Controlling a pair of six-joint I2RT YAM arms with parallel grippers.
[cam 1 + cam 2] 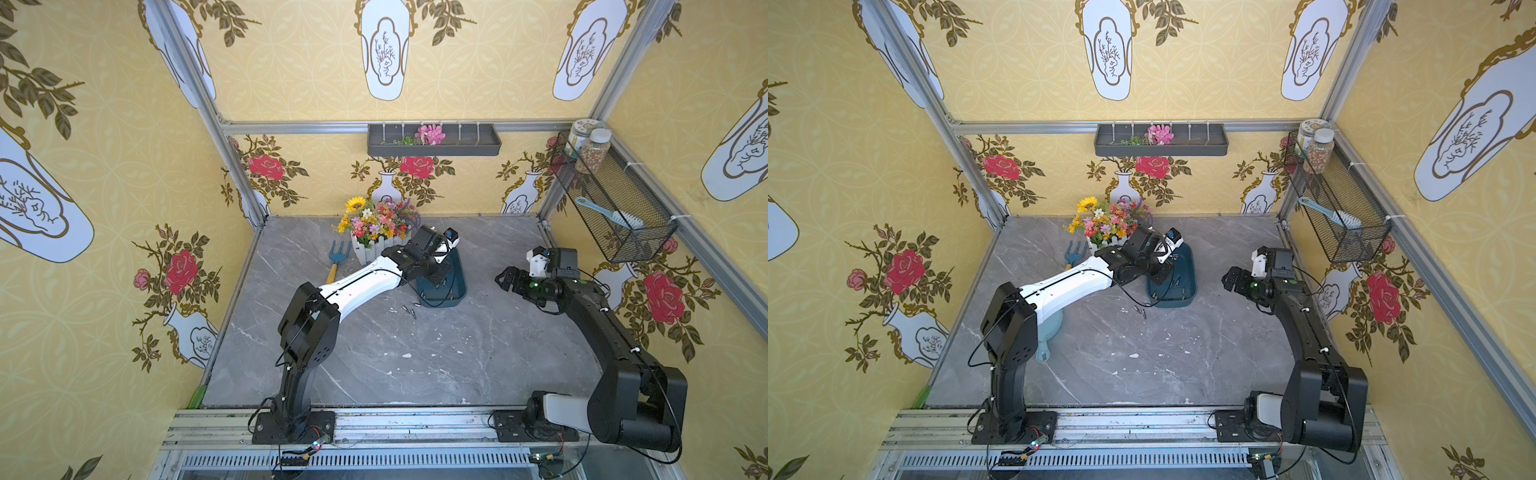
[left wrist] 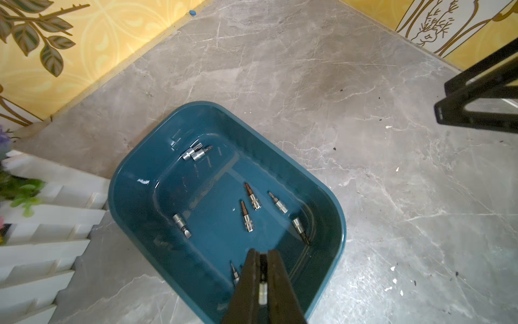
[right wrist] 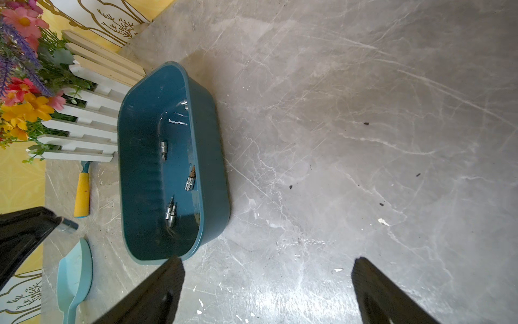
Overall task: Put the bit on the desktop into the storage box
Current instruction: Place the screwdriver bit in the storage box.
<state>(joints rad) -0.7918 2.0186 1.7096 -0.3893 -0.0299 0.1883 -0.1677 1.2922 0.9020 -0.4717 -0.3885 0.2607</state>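
The robot will next lower its left gripper toward the bottom of the box beside the scattered bits and let go of the small silver bit, because that bit is still hanging well above the box's rim.
The dark teal storage box [image 2: 131, 196] stands on the grey marble desktop [image 1: 415, 365] beside the flower planter, with several silver bits [image 2: 246, 216] lying in it. My left gripper [image 2: 263, 252] hangs over the box's near end, shut on a small silver bit [image 2: 262, 291] pinched between its fingers. A small cluster of loose bits [image 1: 409, 311] [image 1: 1140, 310] lies on the slab just in front of the box [image 1: 459, 278]. My right gripper [image 3: 266, 266] hovers over bare desktop to the right of the box [image 3: 140, 168], open, with nothing between its fingers.
A white picket planter of flowers [image 1: 380, 237] touches the box's left side. A blue garden fork with a yellow handle [image 1: 337, 257] lies to its left. A pale blue scoop [image 1: 1050, 332] sits under my left arm. A wire basket [image 1: 615, 208] hangs on the right wall.
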